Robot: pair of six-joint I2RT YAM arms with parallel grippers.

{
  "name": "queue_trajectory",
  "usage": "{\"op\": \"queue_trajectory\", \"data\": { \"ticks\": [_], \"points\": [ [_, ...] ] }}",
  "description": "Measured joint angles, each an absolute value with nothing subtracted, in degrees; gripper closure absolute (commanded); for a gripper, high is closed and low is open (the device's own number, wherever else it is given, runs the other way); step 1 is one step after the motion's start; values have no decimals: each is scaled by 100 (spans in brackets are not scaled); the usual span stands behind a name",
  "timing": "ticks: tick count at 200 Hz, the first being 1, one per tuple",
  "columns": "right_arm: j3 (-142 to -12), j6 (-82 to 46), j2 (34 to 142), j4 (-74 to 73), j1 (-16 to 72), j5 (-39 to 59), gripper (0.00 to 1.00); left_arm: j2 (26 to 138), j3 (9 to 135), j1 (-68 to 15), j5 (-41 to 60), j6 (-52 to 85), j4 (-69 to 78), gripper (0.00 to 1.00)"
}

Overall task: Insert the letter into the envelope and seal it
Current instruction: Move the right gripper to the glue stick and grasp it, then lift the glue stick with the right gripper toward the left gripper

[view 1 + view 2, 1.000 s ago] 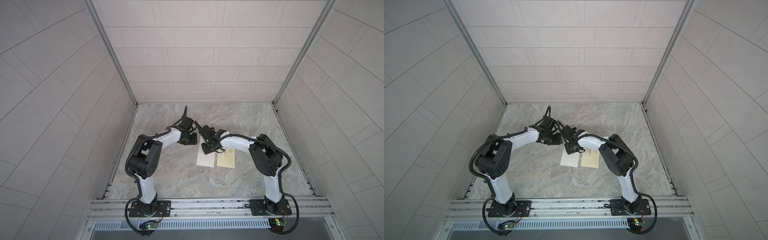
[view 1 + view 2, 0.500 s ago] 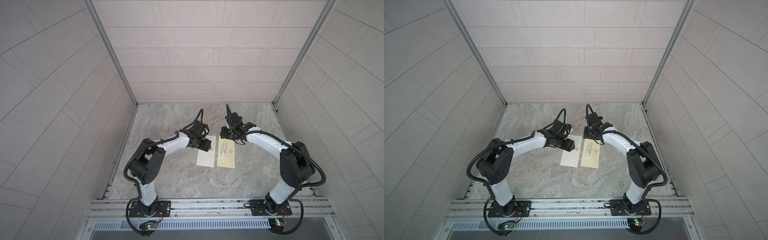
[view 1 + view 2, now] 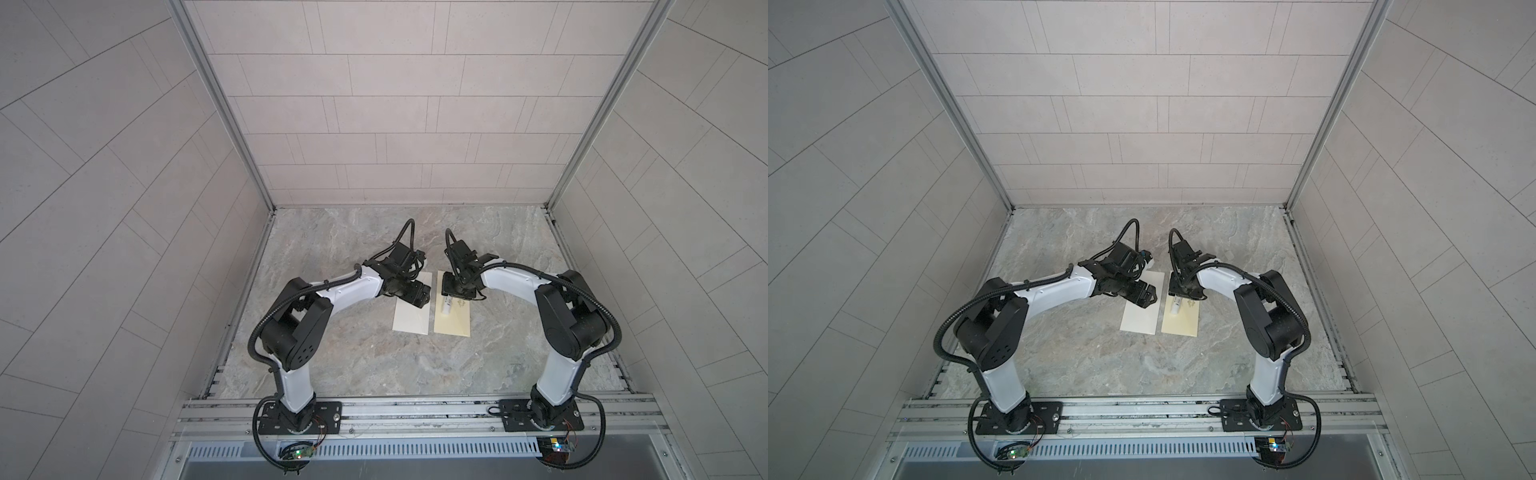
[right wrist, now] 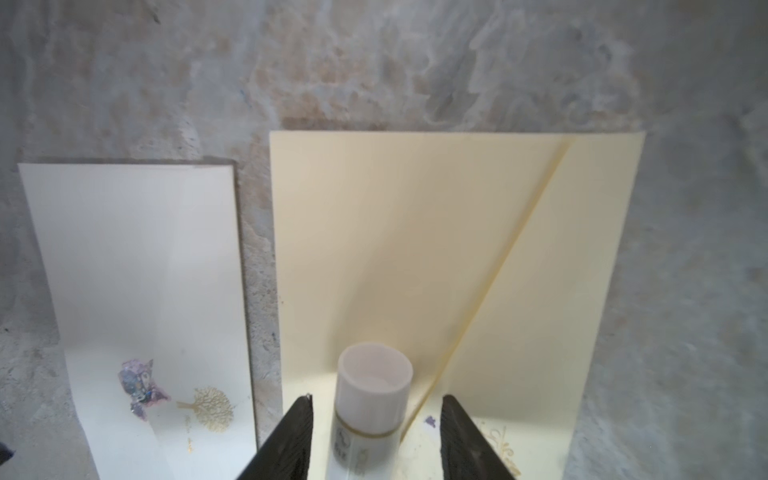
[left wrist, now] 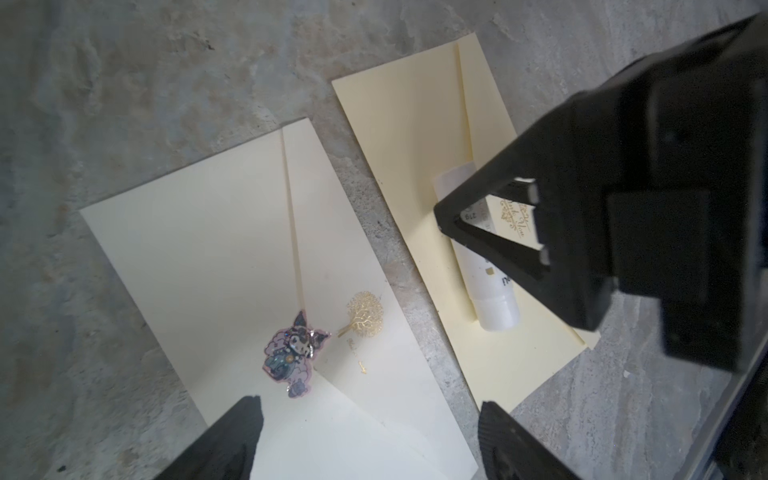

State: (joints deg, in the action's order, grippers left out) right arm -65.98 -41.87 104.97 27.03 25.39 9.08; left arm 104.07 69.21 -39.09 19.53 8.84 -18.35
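Note:
My left gripper moves across toward the glue stick next and closes on its near end (image 3: 1175,310) (image 5: 496,312). My right gripper leaves that end clear as it straddles the glue stick's middle.
Two flat envelopes lie side by side mid-table in both top views. The pale cream envelope (image 3: 409,320) (image 5: 216,249) carries a purple sticker (image 5: 293,353) and a gold tree (image 5: 363,318) at its flap. The yellow envelope (image 3: 455,324) (image 4: 395,228) has a white glue stick (image 4: 372,386) (image 3: 446,307) lying on it. No separate letter is in view. My left gripper (image 5: 368,415) (image 3: 422,297) hovers open over the cream envelope's far end. My right gripper (image 4: 376,415) (image 3: 452,291) is open and straddles the glue stick, with a gap on each side.
The grey marble tabletop (image 3: 374,365) is boxed in by tiled walls (image 3: 395,124) at the back and on both sides. An aluminium rail (image 3: 415,411) holding both arm bases runs along the front. The two grippers are close together over the envelopes' far ends.
Both grippers have opened. The right arm unfolded out to the right, and its gripper now sits over the glue stick. The left gripper moved nearer, over the cream envelope.

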Motion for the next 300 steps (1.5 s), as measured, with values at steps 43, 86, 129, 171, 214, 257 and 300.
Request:
{"op": "queue_trajectory", "data": {
  "ticks": [43, 86, 129, 171, 214, 257, 300],
  "points": [
    [-6608, -4416, 10573, 2399, 2539, 1170, 86, 10578, 7266, -4032, 2117, 725, -1966, 16],
    [-6348, -4624, 10361, 2021, 2517, 1450, 96, 10777, 7505, -4032, 2364, 703, -1988, 16],
    [-5852, -5227, 9627, 1192, 2318, 1970, 99, 10836, 7555, -4012, 2563, 888, -1826, 17],
    [-5765, -5723, 9271, 602, 2198, 2392, 99, 10836, 7564, -3876, 2799, 1216, -1479, 27],
    [-5618, -5966, 9126, 270, 2209, 2552, 100, 10884, 7596, -3822, 3013, 1422, -1328, 60],
    [-5413, -6045, 8945, 189, 2206, 2534, 97, 10949, 7616, -3830, 3063, 1479, -1358, 99],
    [-5404, -5839, 8825, 436, 2117, 2646, 50, 10921, 7559, -3839, 2954, 1229, -1319, 100]
  ]
}}
